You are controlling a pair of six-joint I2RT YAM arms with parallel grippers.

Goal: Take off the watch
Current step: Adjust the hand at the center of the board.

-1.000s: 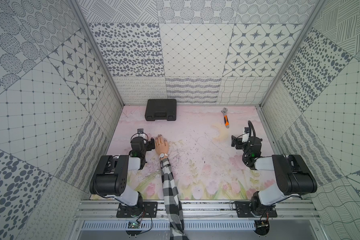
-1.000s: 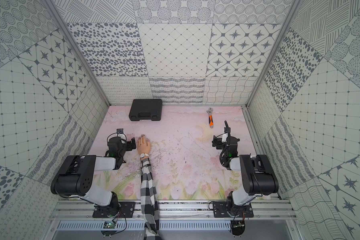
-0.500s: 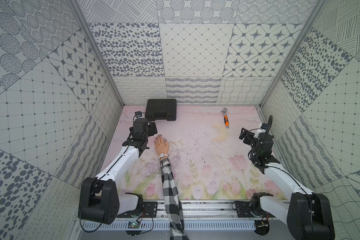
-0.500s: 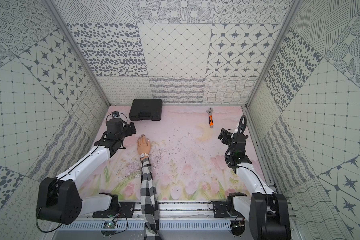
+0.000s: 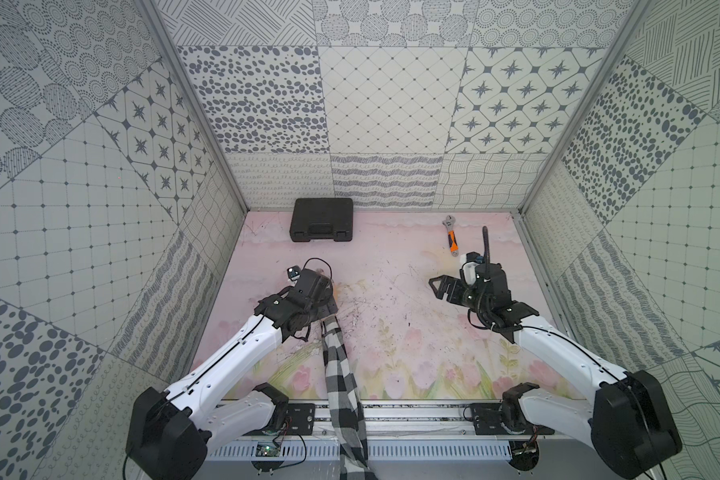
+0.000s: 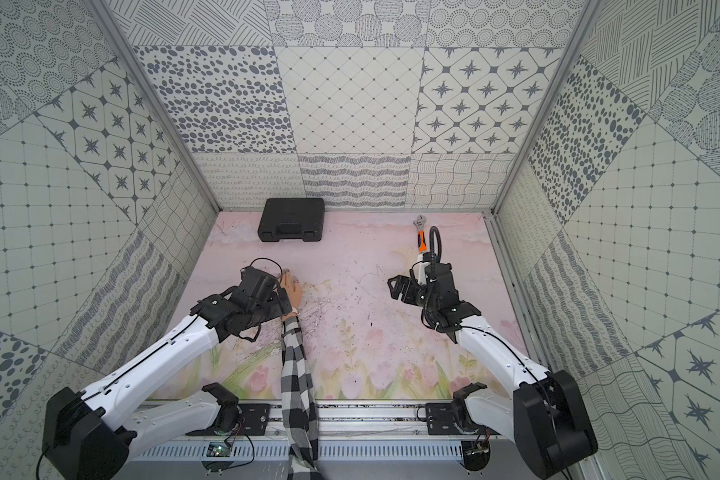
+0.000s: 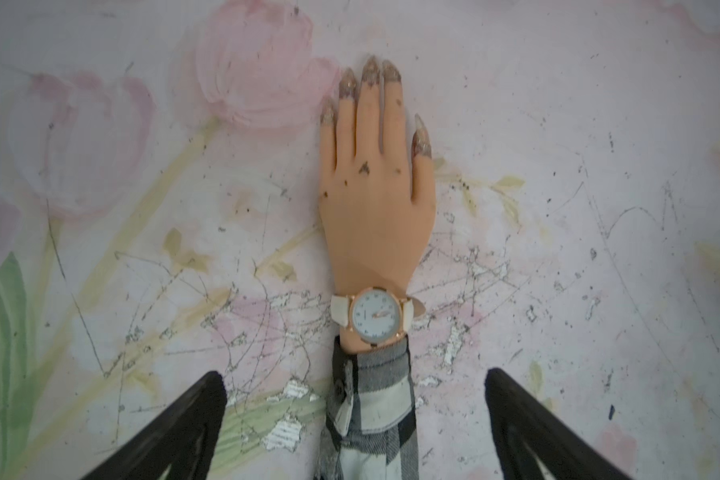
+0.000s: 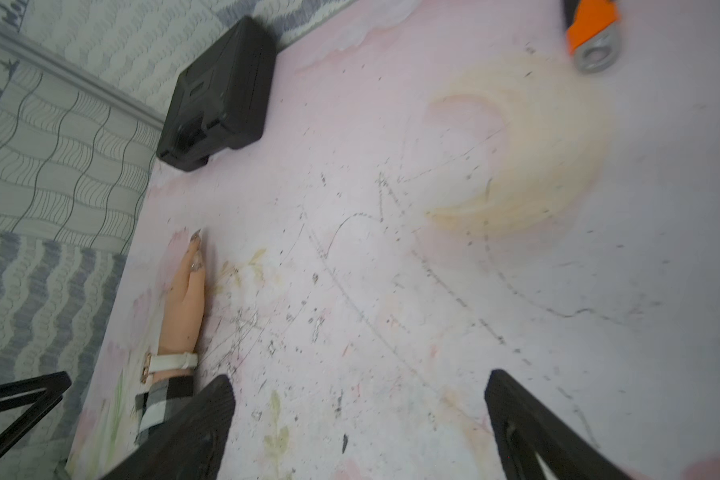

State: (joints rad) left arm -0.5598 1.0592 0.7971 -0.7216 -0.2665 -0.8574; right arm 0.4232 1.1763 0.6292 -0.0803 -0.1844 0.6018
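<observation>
The checked sleeve point(image 7: 371, 415) is just behind the watch, and a grip there leaves the strap uncovered. My left gripper should move back and down next, with its open fingers on both sides of the sleeve, and close there.
The watch point(image 7: 376, 316) has a round white dial, a rose-gold rim and a pale strap. It sits on the wrist of a mannequin hand point(image 7: 375, 216) lying flat on the pink floral mat, just ahead of a black-and-white checked sleeve point(image 7: 371, 415). My left gripper point(image 7: 355, 380) hovers open above the sleeve cuff, one finger on each side, touching nothing. In a top view the left gripper point(image 6: 281, 301) covers the wrist and only the checked sleeve and part of the mannequin hand point(image 6: 295, 291) show. My right gripper point(image 8: 360, 381) is open and empty over bare mat, well right of the watch point(image 8: 171, 361).
A closed black case point(image 5: 321, 219) lies against the back wall. An orange-handled wrench point(image 5: 451, 237) lies at the back right, just behind the right gripper point(image 5: 437, 287). Patterned walls close in the mat on three sides. The sleeve point(image 5: 339, 374) runs back to the front rail.
Both arms have risen and shifted over the mat. The left gripper swung out and came over the mannequin wrist. The right gripper rose and turned toward the middle of the mat.
</observation>
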